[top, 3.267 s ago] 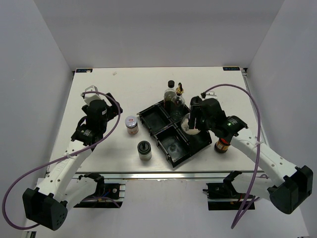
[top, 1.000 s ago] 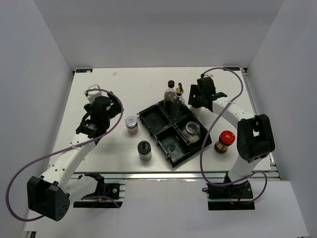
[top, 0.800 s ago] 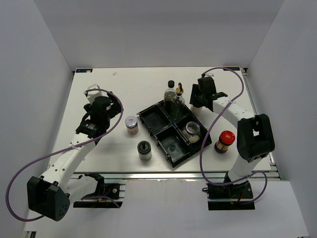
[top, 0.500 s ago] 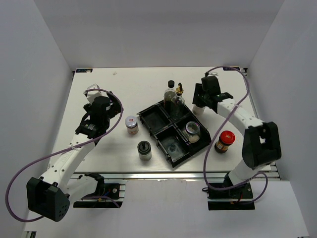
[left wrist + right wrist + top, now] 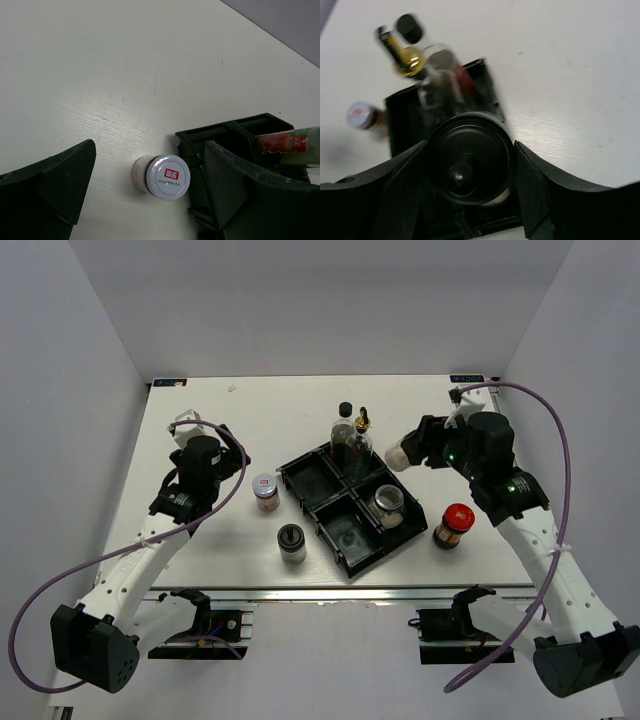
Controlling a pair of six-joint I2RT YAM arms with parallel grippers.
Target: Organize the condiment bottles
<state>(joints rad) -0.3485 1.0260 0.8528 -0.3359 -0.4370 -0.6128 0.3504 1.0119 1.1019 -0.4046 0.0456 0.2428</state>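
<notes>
I will next move my right gripper to the left in the top view, to the black tray's empty section by the white-lidded jar. Then I will lower the pale jar there and release it.
My right gripper (image 5: pixel 408 452) is shut on a pale jar (image 5: pixel 397 455) beside the back right corner of the black tray (image 5: pixel 318 478). In the right wrist view the gripper (image 5: pixel 470 152) holds this jar by its black lid (image 5: pixel 470 161), and the view is blurred. A clear jar (image 5: pixel 388 502) stands in the tray's front right compartment. The tall black-capped bottle (image 5: pixel 345 423) and the gold-spouted bottle (image 5: pixel 362 434) stand at the tray's back. My left gripper (image 5: pixel 228 453) is open, and in its wrist view (image 5: pixel 150 150) it frames the white-lidded jar (image 5: pixel 169 176) (image 5: pixel 265 490).
A black-lidded jar (image 5: pixel 291 541) stands on the table in front of the tray's left side. A red-lidded jar (image 5: pixel 455 523) stands to the right of the tray. The tray's left corner (image 5: pixel 200 137) lies close to my left gripper's right finger.
My right gripper left the clear jar in the tray's front right compartment, went to the pale jar behind the tray and shut on it. Its arm has since swung right. My left arm barely moved.
</notes>
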